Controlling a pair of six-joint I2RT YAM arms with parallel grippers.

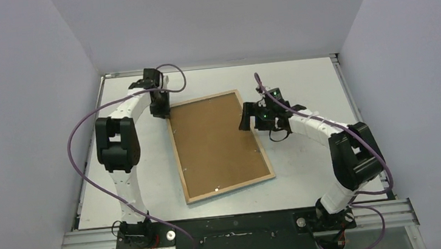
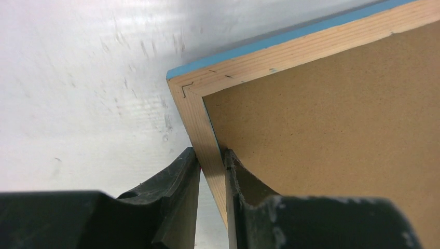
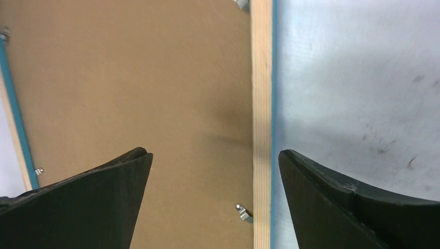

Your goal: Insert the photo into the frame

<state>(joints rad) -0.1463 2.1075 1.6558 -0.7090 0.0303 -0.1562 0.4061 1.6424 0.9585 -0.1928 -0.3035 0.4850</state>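
Note:
I will next lift the frame's held bar up and slightly outward with my left gripper, high above the tabletop, then let go.
The frame (image 1: 230,188) lies face down in the middle of the table, with its wooden reverse up and its blue edge showing. The brown backing board (image 1: 216,140) sits inside it. The photo is not in view. My left gripper (image 1: 161,112) is shut on the frame's left rail near the far left corner. In the left wrist view (image 2: 210,155) one finger is outside the rail (image 2: 290,49) and one is on the board side. My right gripper (image 1: 246,117) is open above the frame's right rail (image 3: 262,104). It straddles the rail (image 3: 214,155) without touching it.
Small metal clips (image 3: 244,212) hold the backing board (image 3: 129,78) along the rail's inner edge. The white table (image 1: 314,170) is bounded by grey walls at the left, right and back. A metal rail runs along the near edge by the arm bases.

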